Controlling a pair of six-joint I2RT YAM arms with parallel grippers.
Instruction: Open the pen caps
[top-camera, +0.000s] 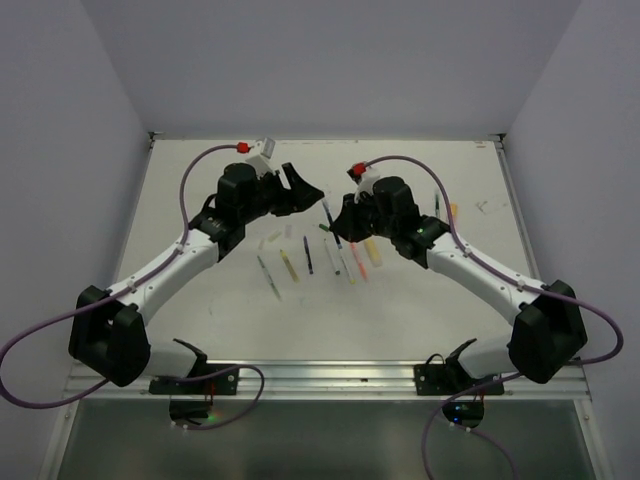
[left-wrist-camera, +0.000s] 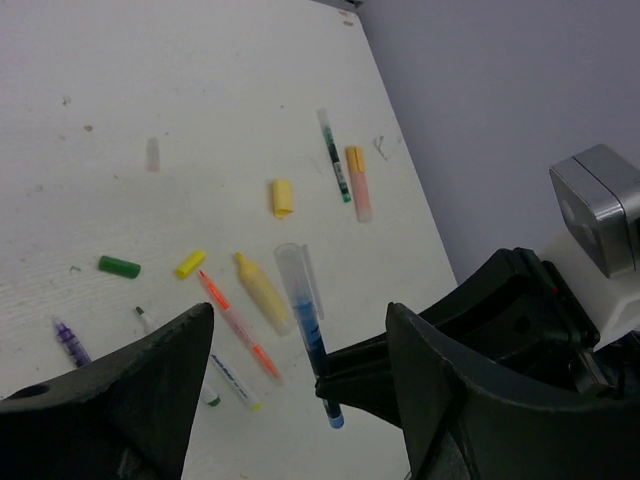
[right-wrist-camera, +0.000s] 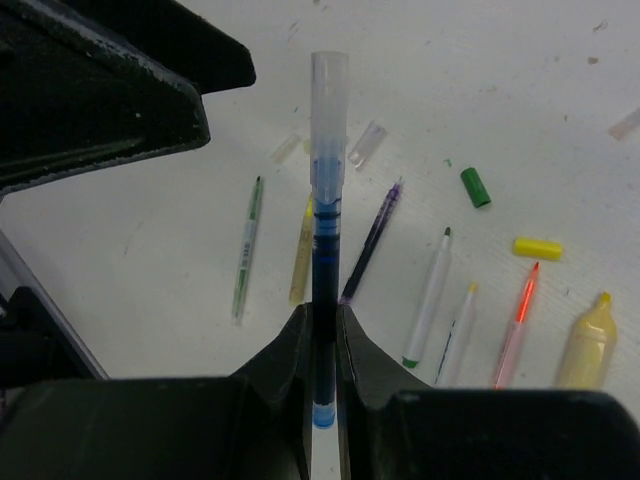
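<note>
I will move my right gripper over, lower the blue pen and release it, because bare tabletop past the yellow highlighter lies below it and to its right in the top view.
My right gripper is shut on a blue pen and holds it above the table, its clear cap on and pointing away. In the top view the right gripper holds this pen near the table's middle. My left gripper is open and empty, just left of the capped end, not touching it. In the left wrist view the pen and its cap show between my open fingers. Loose caps lie on the table: green, yellow, yellow and pale.
Uncapped pens lie in a row under the grippers: a yellow highlighter, an orange pen, a purple pen, a green pen. A green pen and an orange highlighter lie further right. Walls enclose the table.
</note>
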